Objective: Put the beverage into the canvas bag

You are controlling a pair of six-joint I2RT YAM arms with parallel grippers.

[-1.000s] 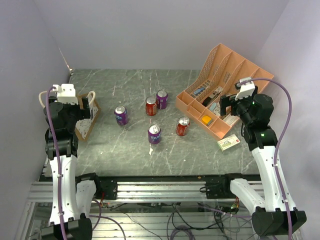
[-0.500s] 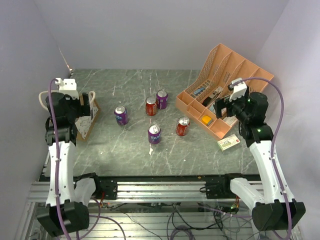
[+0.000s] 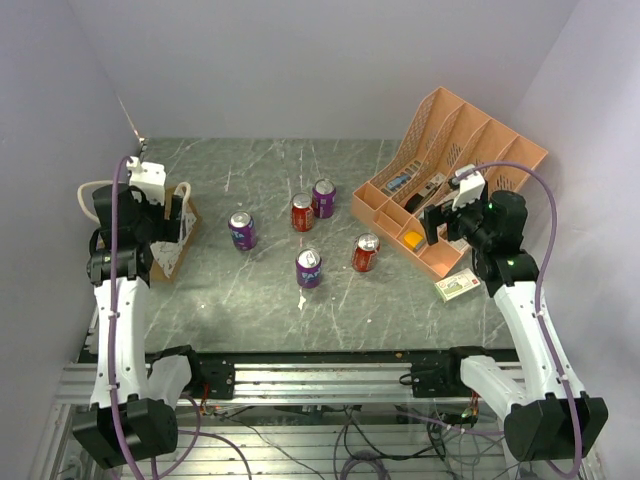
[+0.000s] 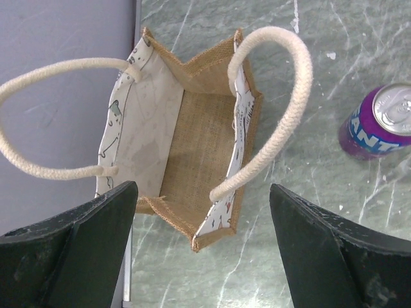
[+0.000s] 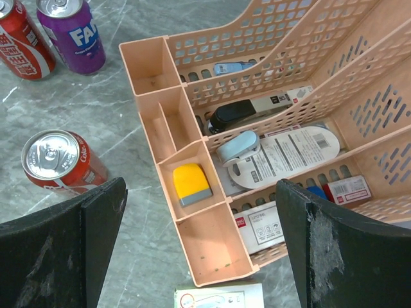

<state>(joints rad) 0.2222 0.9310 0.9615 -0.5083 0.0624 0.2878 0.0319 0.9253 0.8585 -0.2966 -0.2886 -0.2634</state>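
Note:
The rope handle nearest the cans arches above the bag's rim, so I will move my left gripper down to the right in the top view onto it and close.
The brown canvas bag with cream rope handles stands at the table's left edge; in the left wrist view the canvas bag is open and holds nothing. Several cans stand mid-table: purple cans and red cans. My left gripper hovers above the bag, open and empty, its fingers spread wide. My right gripper is open and empty above the organizer's front, its fingers spread. A red can shows at the left in the right wrist view.
An orange plastic file organizer with stationery stands at the back right. A small box lies on the table in front of it. Grey walls close in on the left, back and right.
My left gripper has moved down above the bag. My right gripper has moved left, off the organizer's right side toward its front compartments. The cans have not moved.

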